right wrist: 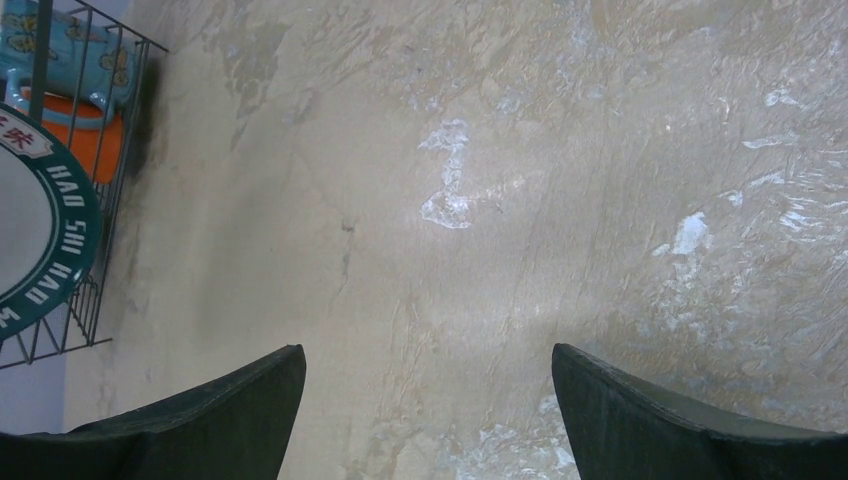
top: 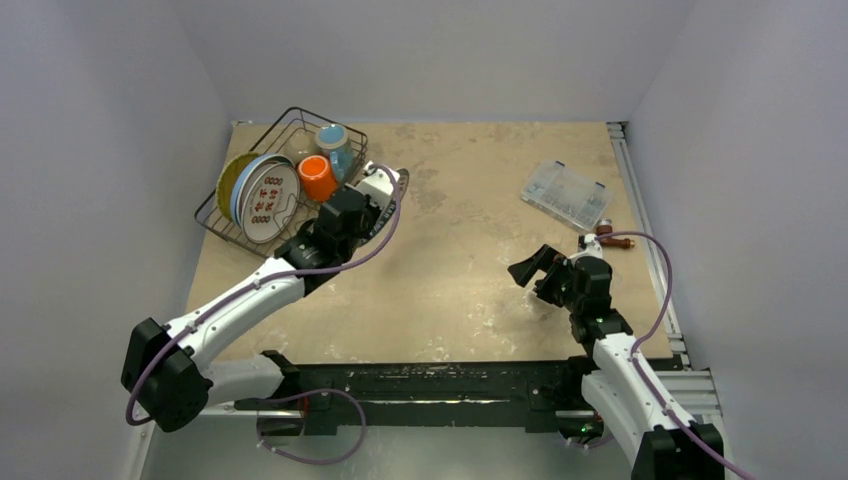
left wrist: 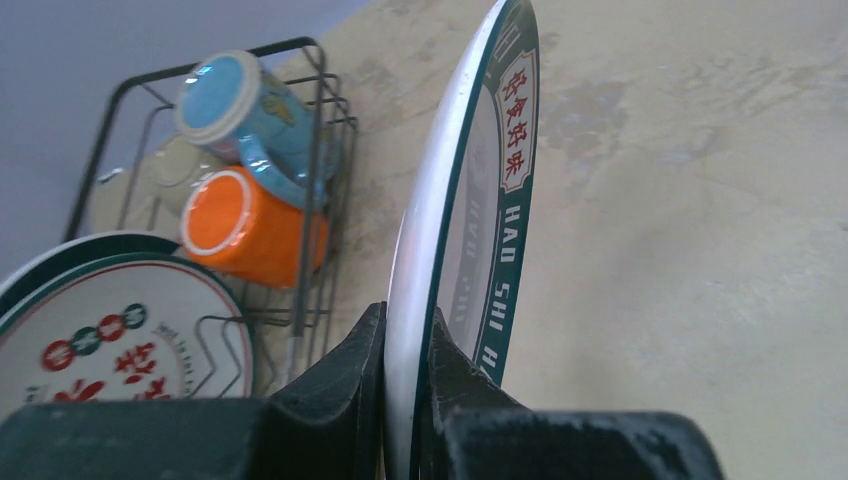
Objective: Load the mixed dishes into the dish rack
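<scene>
The space beside the white red-dotted plate (top: pixel 270 198) is open, so my left gripper should swing over the rack's side next and lower its plate beside that plate.
The dish rack (top: pixel 345 127), a black wire basket, stands at the back left. Inside it, a yellow woven plate (top: pixel 229 176), a blue plate (top: pixel 241 186) and a white red-dotted plate (top: pixel 270 198) stand on edge, beside an orange cup (top: pixel 318 178), a blue mug (top: pixel 335 146) and a cream cup (left wrist: pixel 175 170). My left gripper (left wrist: pixel 408 318) is shut on the rim of a white teal-rimmed plate (left wrist: pixel 470 200), held on edge just right of the rack (left wrist: pixel 315 150). That plate (top: pixel 388 188) hangs by the rack's near-right side. My right gripper (right wrist: pixel 428 350) stands open over bare table (right wrist: pixel 500 200), far right of the rack.
A clear plastic compartment box (top: pixel 566 195) lies at the back right, with a small red-handled item (top: pixel 608 232) near it. A metal rail (top: pixel 640 200) runs along the table's right edge. Walls close in the left, back and right sides.
</scene>
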{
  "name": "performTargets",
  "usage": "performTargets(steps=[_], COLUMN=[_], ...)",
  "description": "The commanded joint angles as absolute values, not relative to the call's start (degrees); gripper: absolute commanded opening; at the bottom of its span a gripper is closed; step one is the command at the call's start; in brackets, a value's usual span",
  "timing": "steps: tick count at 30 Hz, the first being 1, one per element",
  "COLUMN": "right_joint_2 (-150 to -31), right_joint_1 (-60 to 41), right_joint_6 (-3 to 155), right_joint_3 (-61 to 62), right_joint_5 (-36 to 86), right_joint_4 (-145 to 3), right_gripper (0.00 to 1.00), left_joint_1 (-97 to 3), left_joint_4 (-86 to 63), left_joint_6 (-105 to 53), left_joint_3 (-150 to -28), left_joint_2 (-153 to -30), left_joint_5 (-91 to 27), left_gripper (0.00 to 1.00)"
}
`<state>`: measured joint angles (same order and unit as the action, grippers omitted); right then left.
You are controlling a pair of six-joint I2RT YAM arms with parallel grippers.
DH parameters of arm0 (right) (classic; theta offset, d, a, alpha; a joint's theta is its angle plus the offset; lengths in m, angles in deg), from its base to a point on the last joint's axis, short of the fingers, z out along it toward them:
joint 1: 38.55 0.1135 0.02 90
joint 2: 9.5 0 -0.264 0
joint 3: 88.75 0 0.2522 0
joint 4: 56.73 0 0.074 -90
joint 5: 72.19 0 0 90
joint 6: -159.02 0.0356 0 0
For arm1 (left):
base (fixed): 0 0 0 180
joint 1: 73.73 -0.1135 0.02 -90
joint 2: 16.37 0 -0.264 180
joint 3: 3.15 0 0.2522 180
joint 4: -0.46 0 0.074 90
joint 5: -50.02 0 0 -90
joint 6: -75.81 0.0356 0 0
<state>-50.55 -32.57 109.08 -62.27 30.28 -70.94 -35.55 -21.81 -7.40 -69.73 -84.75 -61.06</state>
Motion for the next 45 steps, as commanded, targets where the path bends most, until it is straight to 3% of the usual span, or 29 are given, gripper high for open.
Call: performTargets(steps=[1,5,10,14,18,24,45], right_joint_2=[-51.43,-50.35,-49.0,-49.98,-50.85,-50.33,-49.45], right_joint_1=[-32.67,-32.67,-32.67,-32.7,-32.71,-32.67,-32.68], right_joint_6=[107.75,107.52,107.34,107.09,106.93,106.82,106.82], right_joint_3=[-60.93,-61.33,-61.95,-61.73,-61.45,-61.66,-62.06], right_joint_5=[29.11,29.84,30.64,31.04,31.16,31.6,31.52], right_joint_4=[-69.43,-69.08,-68.5,-68.25,-68.16,-67.96,-67.77], right_gripper=[0.95,0.95,0.95,0.95,0.95,0.95,0.96], left_joint_1=[-36.07,-38.53,-43.48,-48.6,-56.89,-60.98,-61.94], left_joint_4=[-2.68,18.78,26.11,18.16,-9.33,-22.32,-21.47], left_joint_6=[8.14,24.71,30.89,28.92,15.88,11.41,9.47], left_joint_3=[-65.87,-58.75,-57.16,-60.95,-69.79,-73.99,-69.11], left_joint_2=[-82.18,-80.54,-78.31,-76.83,-77.07,-80.44,-83.58], left_joint_5=[-81.13,-88.66,-87.38,-83.81,-67.55,-60.27,-62.29], left_gripper=[0.0,0.0,0.0,0.0,0.0,0.0,0.0])
